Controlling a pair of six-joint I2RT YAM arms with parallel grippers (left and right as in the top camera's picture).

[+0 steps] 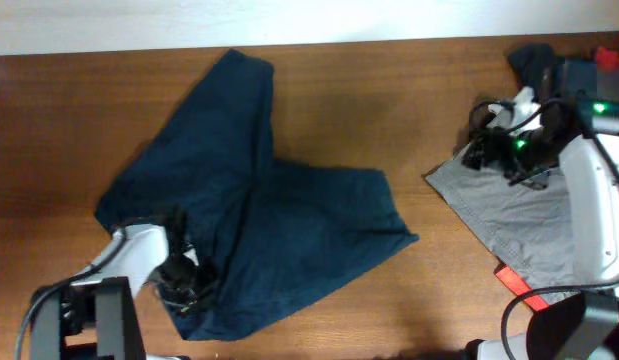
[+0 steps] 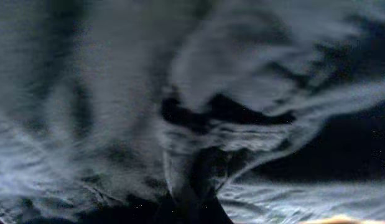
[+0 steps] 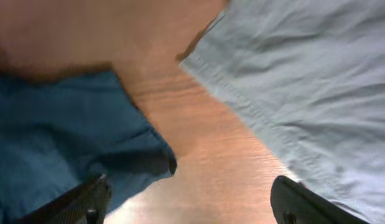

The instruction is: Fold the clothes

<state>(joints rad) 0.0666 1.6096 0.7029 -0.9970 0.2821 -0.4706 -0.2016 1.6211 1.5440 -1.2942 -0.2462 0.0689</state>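
Next I need to draw my left gripper outward and to the left in the overhead view, toward the bare wood, and release the fold, because the cloth lies bunched.
A dark blue garment (image 1: 259, 215) lies spread and creased on the left and middle of the wooden table (image 1: 409, 90). My left gripper (image 1: 179, 275) sits at its lower left edge. In the left wrist view the jaws (image 2: 192, 202) are closed on a bunched fold of the blue cloth (image 2: 117, 93), which fills the frame. A grey garment (image 1: 514, 215) lies flat at the right. My right gripper (image 1: 481, 148) hovers open and empty over its upper left corner. The right wrist view shows the open fingers (image 3: 191, 186) above bare wood, between blue cloth (image 3: 55, 137) and grey cloth (image 3: 304, 81).
A pile of dark and red clothes (image 1: 549, 60) sits at the back right corner. A red strip (image 1: 514, 282) shows under the grey garment's front edge. The right arm's cables (image 1: 509, 130) hang over the grey garment.
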